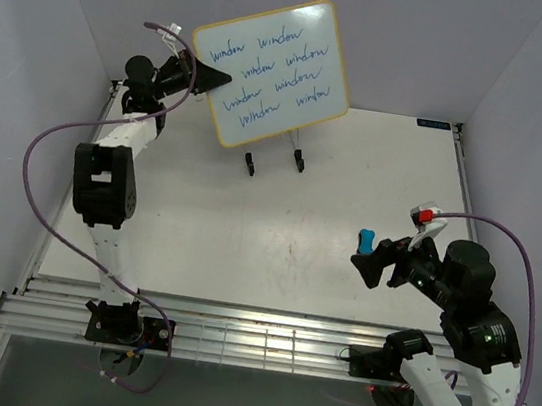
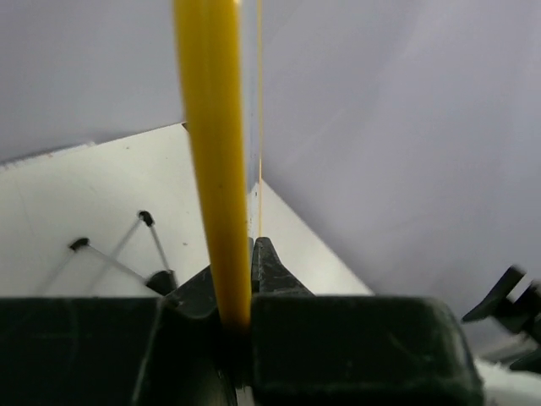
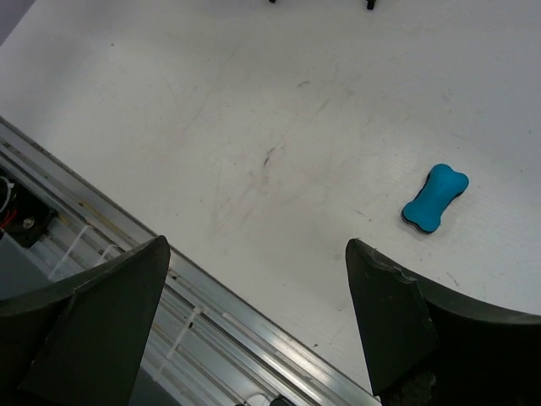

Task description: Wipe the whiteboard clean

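The eraser lies slanted to my right gripper's fingers, below and outward. Next, my right gripper moves outward, turns and descends to close across the eraser's narrow middle (image 1: pixel 365 242) (image 3: pixel 435 199).
The whiteboard (image 1: pixel 269 72) is held tilted in the air by my left gripper at the back left of the table, with blue handwriting in several rows. My left gripper (image 1: pixel 218 79) is shut on the board's left yellow frame edge. In the left wrist view that frame edge (image 2: pixel 215 169) runs up between the closed jaws of the left gripper (image 2: pixel 241 254). My right gripper (image 1: pixel 372 263) is open and empty above the table at the right. The small blue eraser (image 1: pixel 365 242) lies on the table just beyond it. In the right wrist view the eraser (image 3: pixel 434 198) lies to the right, outside the right gripper (image 3: pixel 254 245).
The easel's black feet (image 1: pixel 249 165) rest on the white table (image 1: pixel 356 175) below the board, and its wire legs (image 2: pixel 110 254) show in the left wrist view. An aluminium rail (image 1: pixel 232 339) runs along the near edge. White walls enclose the table on three sides.
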Tool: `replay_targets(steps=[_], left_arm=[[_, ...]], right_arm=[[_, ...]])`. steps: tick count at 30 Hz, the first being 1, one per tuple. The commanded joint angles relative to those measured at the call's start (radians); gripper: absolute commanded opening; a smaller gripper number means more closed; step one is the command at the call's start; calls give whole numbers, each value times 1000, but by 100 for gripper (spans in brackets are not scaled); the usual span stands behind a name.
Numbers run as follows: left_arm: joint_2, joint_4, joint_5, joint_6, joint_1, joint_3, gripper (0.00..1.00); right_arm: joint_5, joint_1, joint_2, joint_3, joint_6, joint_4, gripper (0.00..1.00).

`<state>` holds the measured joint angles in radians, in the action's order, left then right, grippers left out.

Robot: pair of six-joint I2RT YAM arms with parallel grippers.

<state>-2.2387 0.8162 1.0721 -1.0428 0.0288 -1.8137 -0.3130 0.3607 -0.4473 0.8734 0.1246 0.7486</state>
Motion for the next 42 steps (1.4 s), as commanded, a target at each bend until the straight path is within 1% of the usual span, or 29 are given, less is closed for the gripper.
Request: replay_targets(steps=[1,2,3,4,5,6,7,8,9,11,12,13,14,16,17,18,19,20,21,22,23,25,26,27,28,31,33,39,42], left_arm=[[388,-6,-191,62,-26,339,0],[513,-109,-222,94,-64,411,0],[574,-142,-271,127,-75,486,0],[631,-175,-293,139,-90,617,0],[687,-230,-314,156,-108,675,0],[787,-267,-331,176,-143,723,0],[833,-316,-374,229,-168,788,0],[876,-412,-391,259,-208,815,0],[965,-445,-402,280,-225,845,0],[1057,-523,-416,305,-256,946,0],[1103,-560,-417,317,-260,974,0],[1195,-612,-452,346,-263,997,0],[1238,-712,-478,366,-268,1034,0],[1356,-811,-495,409,-271,1060,0],[1392,-922,-521,438,-274,1079,0],[1424,-965,-518,447,-276,1090,0],[1479,-1003,-515,460,-276,1097,0],[1504,-1078,-517,470,-277,1106,0],[1528,-1115,-521,474,-279,1125,0],[1551,-1144,-526,480,-277,1134,0],[1592,-1187,-526,481,-279,1146,0],[1628,-1226,-518,486,-280,1177,0],[1642,-1244,-506,486,-279,1189,0],[1662,-1250,-471,489,-279,1200,0],[1666,-1273,-460,487,-279,1211,0],[1671,-1293,-402,497,-279,1194,0],[1676,-1336,-419,520,-279,1180,0],[1656,-1391,-406,558,-279,1162,0],[1627,-1450,-399,590,-279,1147,0]], right_arm=[[132,4,-57,-7,26,-61,90],[159,4,-91,-2,41,-49,90],[181,4,-109,2,47,-42,90],[236,4,-122,19,55,-35,90],[262,3,-131,28,70,-31,90],[287,4,-140,35,78,-28,90],[349,4,-140,41,82,-26,90],[382,1,-140,58,89,-25,90],[408,3,-140,64,99,-17,90],[457,3,-140,65,110,-17,90],[457,3,-143,64,110,-15,90],[457,3,-148,62,110,-5,90],[463,1,-154,71,118,3,90],[448,3,-149,97,145,2,90],[445,3,-127,120,161,-6,90],[442,3,-104,163,167,-15,90],[446,3,-72,147,185,-87,90],[440,1,5,103,188,-144,90],[445,3,18,58,197,-170,90],[436,3,-2,61,202,-164,90],[422,3,-102,71,190,-93,90],[391,3,-239,114,170,-8,90],[396,3,-351,122,162,45,90],[411,3,-393,125,156,55,90],[481,3,-445,118,165,61,90],[555,1,-497,75,149,15,90],[568,-2,-573,72,158,8,91],[506,-54,-769,71,92,-100,96],[399,-91,-876,91,38,-155,98]])
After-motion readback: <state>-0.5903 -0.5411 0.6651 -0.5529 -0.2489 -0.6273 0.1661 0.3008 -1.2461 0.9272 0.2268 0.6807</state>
